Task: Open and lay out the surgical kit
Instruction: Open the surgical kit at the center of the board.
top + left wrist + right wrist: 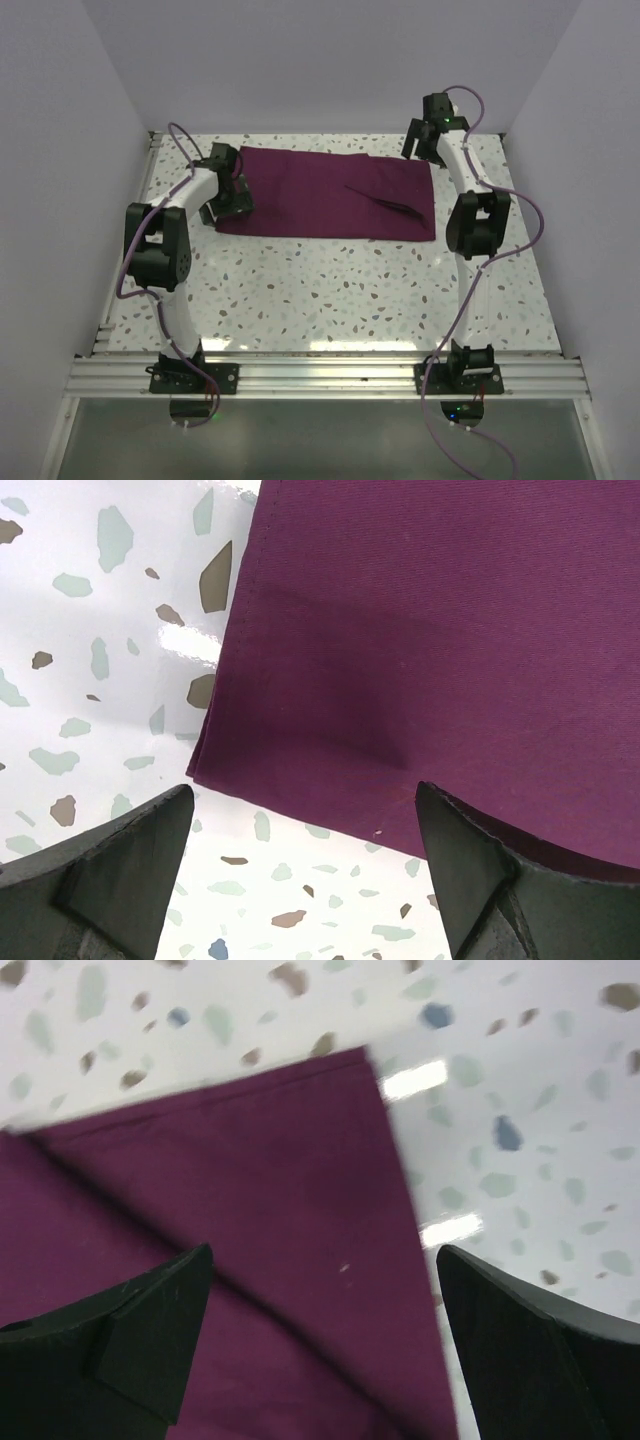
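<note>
The robot's right gripper will next move toward the left in the top view and down along the cloth's far edge onto the folded cloth, whose top layer can be pinched.
The dark purple cloth wrap [330, 193] lies folded flat at the back of the speckled table [330, 290], with a diagonal fold line near its right end. The steel tray and the instruments are hidden. My left gripper [228, 205] hangs open over the cloth's near-left corner [400, 660], holding nothing. My right gripper [424, 145] hangs open over the cloth's far-right corner [250, 1250], holding nothing. In each wrist view the black fingertips [120, 865] [140, 1340] stand wide apart with cloth edge and table between them.
Pale walls enclose the table on three sides. An aluminium rail [320, 375] with both arm bases runs along the near edge. Bare speckled table surface lies between the cloth and the rail.
</note>
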Controlling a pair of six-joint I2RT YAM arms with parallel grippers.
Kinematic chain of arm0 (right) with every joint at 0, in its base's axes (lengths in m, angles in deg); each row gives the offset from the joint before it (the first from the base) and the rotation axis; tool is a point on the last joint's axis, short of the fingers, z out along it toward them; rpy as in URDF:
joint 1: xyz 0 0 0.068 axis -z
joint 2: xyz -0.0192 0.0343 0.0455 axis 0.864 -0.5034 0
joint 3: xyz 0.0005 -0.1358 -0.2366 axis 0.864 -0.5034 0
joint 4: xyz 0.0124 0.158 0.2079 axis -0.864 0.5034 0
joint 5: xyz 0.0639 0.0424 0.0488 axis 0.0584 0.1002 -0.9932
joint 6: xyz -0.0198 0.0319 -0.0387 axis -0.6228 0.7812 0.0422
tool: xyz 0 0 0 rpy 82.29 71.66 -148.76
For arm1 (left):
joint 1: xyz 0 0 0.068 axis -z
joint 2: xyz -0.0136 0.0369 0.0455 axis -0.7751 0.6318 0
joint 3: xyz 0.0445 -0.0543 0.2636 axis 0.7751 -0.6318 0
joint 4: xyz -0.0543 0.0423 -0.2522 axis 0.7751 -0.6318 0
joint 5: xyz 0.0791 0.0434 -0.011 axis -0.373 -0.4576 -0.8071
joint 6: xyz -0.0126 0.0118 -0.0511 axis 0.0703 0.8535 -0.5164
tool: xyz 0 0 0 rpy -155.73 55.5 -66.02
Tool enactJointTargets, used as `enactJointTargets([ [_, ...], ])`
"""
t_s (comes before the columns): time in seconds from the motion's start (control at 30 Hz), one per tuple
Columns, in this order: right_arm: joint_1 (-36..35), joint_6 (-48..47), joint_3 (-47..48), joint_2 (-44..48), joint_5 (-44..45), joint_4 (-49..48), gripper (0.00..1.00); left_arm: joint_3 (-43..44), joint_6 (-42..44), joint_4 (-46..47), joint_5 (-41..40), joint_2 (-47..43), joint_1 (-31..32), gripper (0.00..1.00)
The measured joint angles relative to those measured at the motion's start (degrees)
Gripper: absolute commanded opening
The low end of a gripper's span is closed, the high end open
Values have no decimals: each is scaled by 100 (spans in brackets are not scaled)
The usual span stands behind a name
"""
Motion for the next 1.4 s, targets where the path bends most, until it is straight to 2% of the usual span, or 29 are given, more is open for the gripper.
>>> enactJointTargets([
  [0.07, -90, -2, -367, 205, -584, -138, 98, -11, -4, 7, 2, 0, 0, 96],
  [0.2, -483, -37, -511, 319, -1429, -400, 98, -151, -22, 42, 4, 0, 0, 96],
  [0.47, -1473, -66, -125, 157, -2173, -560, 94, -413, -22, 94, 9, -7, 0, 96],
  [0.6, -1622, -70, 286, -175, -2109, -555, 91, -658, -20, 118, -2, -103, 0, 96],
  [1.03, -1733, -122, 361, -870, -1167, -157, 75, -1263, 2, 258, -9, -535, 0, 97],
  [1.13, -1797, -203, 385, -870, -999, -105, 69, -1320, 26, 295, -7, -535, 0, 97],
  [1.4, -1919, -369, 385, -872, -647, 57, 39, -1351, 44, 417, -2, -535, -2, 97],
])
